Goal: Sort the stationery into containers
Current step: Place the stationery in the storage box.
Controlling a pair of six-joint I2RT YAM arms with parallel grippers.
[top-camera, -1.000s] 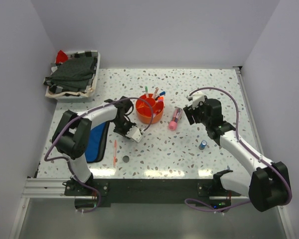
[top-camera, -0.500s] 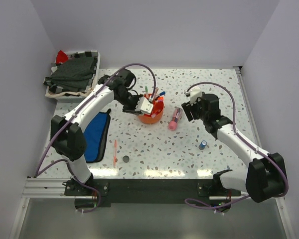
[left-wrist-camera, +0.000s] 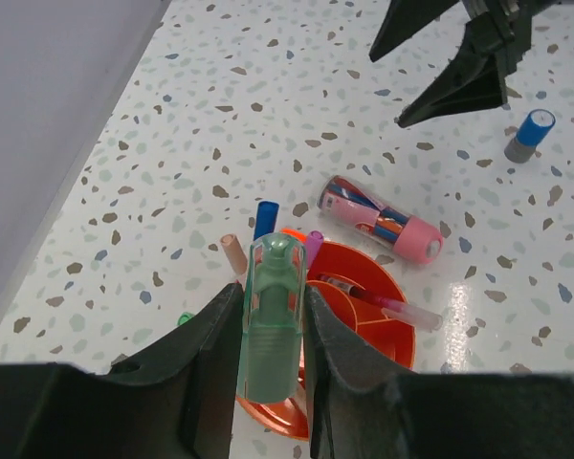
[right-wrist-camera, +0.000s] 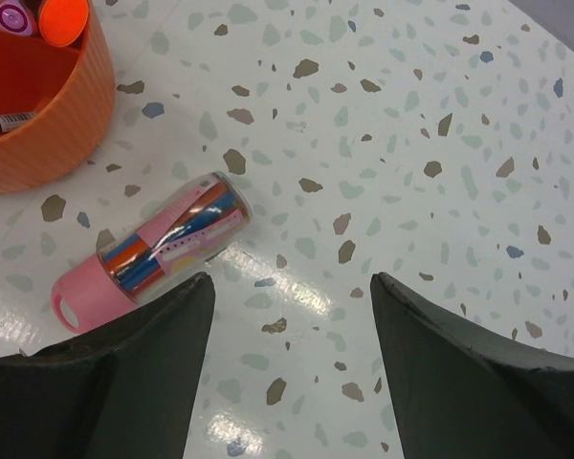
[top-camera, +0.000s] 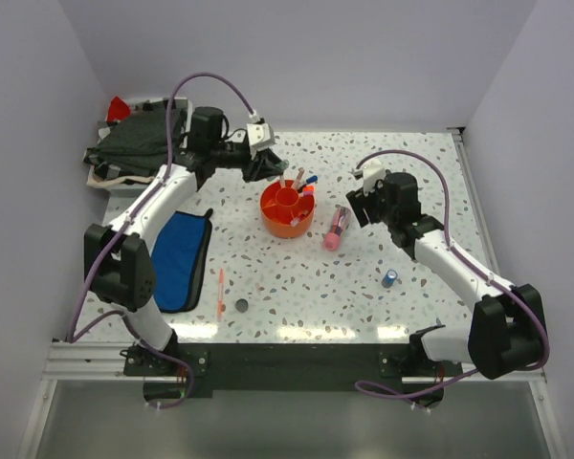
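I will next carry the pale green marker down with my left gripper, to where the organiser's outer ring has open room on the side by the blue pouch [left-wrist-camera: 281,413].
My left gripper [top-camera: 265,151] [left-wrist-camera: 273,298] hangs high over the table, just behind the round orange organiser [top-camera: 285,230] [left-wrist-camera: 394,361], shut on a short pale green marker [left-wrist-camera: 272,330] that points down at it. Several pens [top-camera: 298,180] stand in the organiser's outer ring. A fat pink tube [top-camera: 336,229] [left-wrist-camera: 383,219] [right-wrist-camera: 153,253] lies to the right of it. My right gripper [top-camera: 360,205] [right-wrist-camera: 292,282] hovers open just right of the tube, with nothing between its fingers. The blue pouch [top-camera: 182,258] lies flat on the left. A small blue cylinder [top-camera: 390,278] [left-wrist-camera: 529,135] stands front right.
A thin orange pen [top-camera: 220,293] and a dark disc [top-camera: 241,306] lie near the front edge, right of the pouch. A white tray of dark cloth [top-camera: 139,143] sits at the back left corner. Walls close in the table on three sides.
My left arm has lifted from the table in front of the organiser and swung up and back over it, with the green marker in its grip. The right gripper drifted slightly back.
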